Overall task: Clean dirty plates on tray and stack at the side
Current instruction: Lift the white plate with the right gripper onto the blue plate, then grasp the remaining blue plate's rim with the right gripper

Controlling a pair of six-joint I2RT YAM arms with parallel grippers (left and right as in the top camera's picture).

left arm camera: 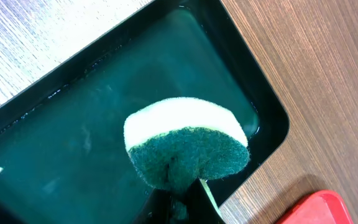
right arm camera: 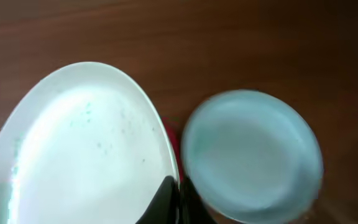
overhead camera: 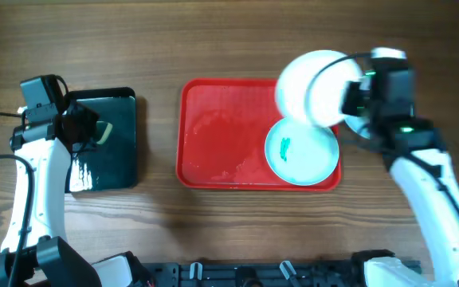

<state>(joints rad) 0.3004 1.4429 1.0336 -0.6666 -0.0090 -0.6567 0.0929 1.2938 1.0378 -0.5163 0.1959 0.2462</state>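
Observation:
The pale cyan plate (overhead camera: 358,125) (right arm camera: 253,157) beside the tray is below my right gripper, to the right in the overhead view. My right gripper should next lower to that side and let go.
My right gripper (overhead camera: 349,96) (right arm camera: 176,193) is shut on the rim of the white plate (overhead camera: 305,80) (right arm camera: 86,143) and holds it tilted above the right rear corner of the red tray (overhead camera: 213,135). Faint teal specks show on the plate. A pale cyan plate (overhead camera: 303,151) with a teal smear lies in the tray's right end. Another pale cyan plate (right arm camera: 250,155), blurred, lies on the wood beside the tray in the right wrist view. My left gripper (overhead camera: 94,131) (left arm camera: 182,199) is shut on a green-and-white sponge (overhead camera: 104,133) (left arm camera: 185,143) over the black tray.
The black glossy tray (overhead camera: 114,159) (left arm camera: 73,124) stands on the table's left side, with wet sheen inside. A corner of the red tray (left arm camera: 319,208) shows in the left wrist view. Bare wooden table lies between the two trays.

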